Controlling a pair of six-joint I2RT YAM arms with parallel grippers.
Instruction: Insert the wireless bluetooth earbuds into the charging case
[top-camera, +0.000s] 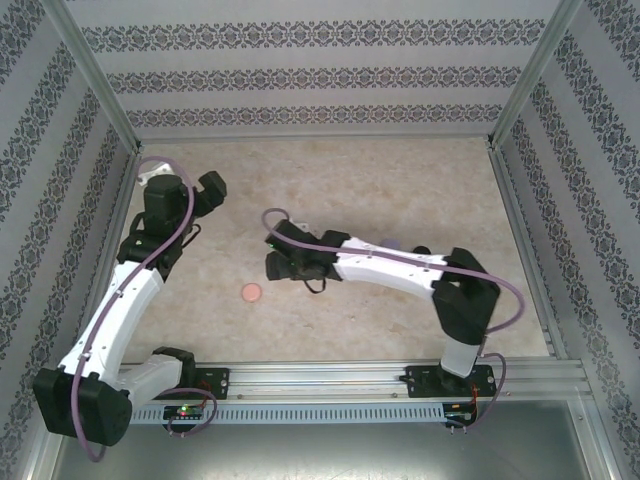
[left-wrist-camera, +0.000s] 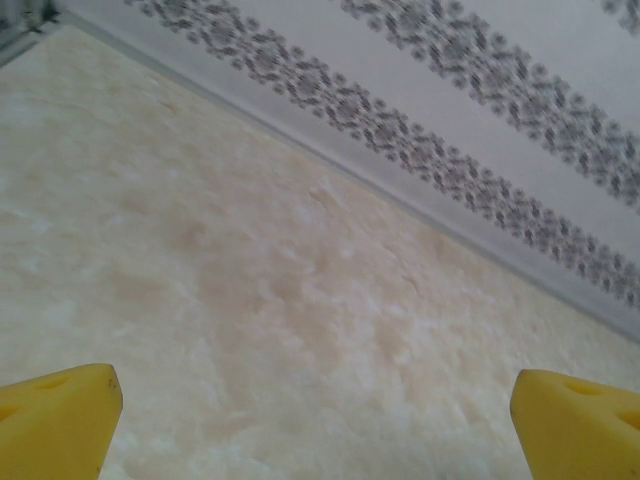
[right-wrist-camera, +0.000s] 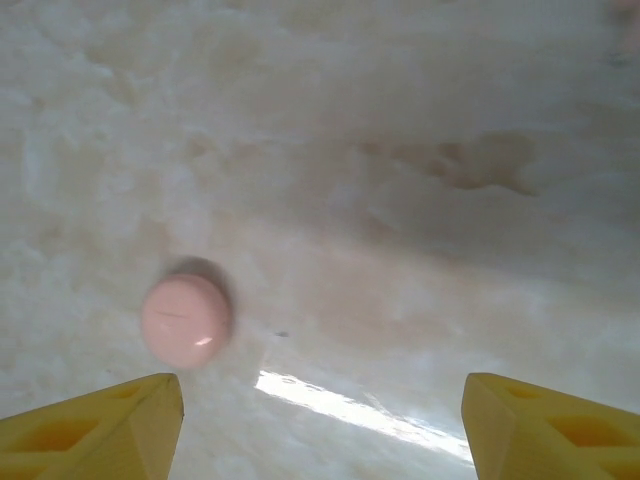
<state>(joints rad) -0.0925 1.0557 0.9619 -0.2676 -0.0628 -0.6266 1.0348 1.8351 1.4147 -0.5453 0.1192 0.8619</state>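
Note:
The pale pink case (right-wrist-camera: 186, 320) is below my right gripper, outside the gap between its fingers. My right gripper should move sideways over the case and lower its fingers around the case's rim.
A pale pink round charging case (top-camera: 251, 292) lies shut on the marbled table, near the front and between the two arms. In the right wrist view the case (right-wrist-camera: 186, 320) sits just ahead of my left-hand yellow fingertip (right-wrist-camera: 110, 425), outside the gap. My right gripper (top-camera: 270, 247) (right-wrist-camera: 320, 430) hovers a little behind and to the right of the case, open and holding nothing. My left gripper (top-camera: 185, 180) (left-wrist-camera: 315, 430) is open over bare table at the far left, facing the back wall. The earbuds are out of view, but for part of a pink one at the top right corner of the right wrist view.
Patterned walls (top-camera: 320, 75) close in the table on three sides. A small purple thing (top-camera: 393, 243) peeks out behind my right forearm. A metal rail (top-camera: 330, 378) runs along the near edge. Open table lies behind and to the left of the case.

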